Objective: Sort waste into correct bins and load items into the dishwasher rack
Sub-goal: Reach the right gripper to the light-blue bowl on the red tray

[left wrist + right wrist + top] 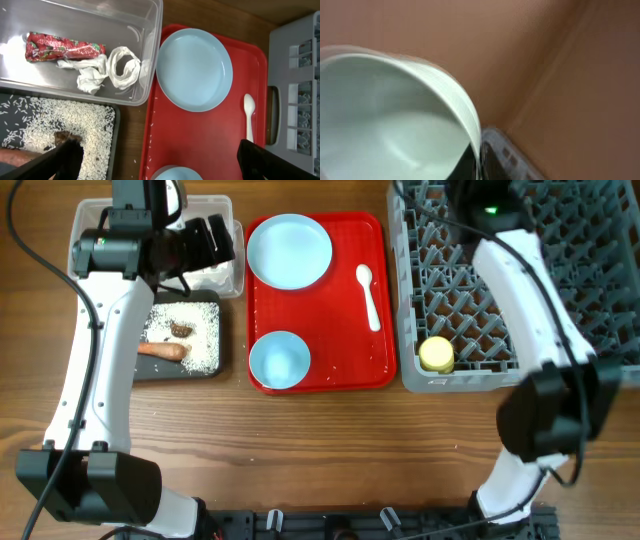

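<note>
My right gripper goes left in the overhead view next, then down onto the rack's far corner by the red tray, since slots there are empty.
My left gripper (205, 242) (159, 161) is open and empty, above the right end of the clear tub (238, 278) (150, 45). The tub holds the red wrapper (62, 48) and white tissue (107, 70). The black tray (205, 372) holds rice (65, 125), a brown lump (62, 136) and the carrot stick (162, 350). The blue plate (290, 250) (194, 67), blue bowl (279, 359) and white spoon (368, 295) (248, 115) lie on the red tray. The yellow cup (436, 354) sits in the grey rack (600, 270). My right gripper (476, 162) is shut on the pale green bowl's (385, 120) rim; both are hidden in the overhead view.
The flat red tray (345, 350) (210, 145) lies between the bins and the rack. A few rice grains are scattered along its left edge and on the wood beside it. My right arm (530, 290) stretches over the rack's left half.
</note>
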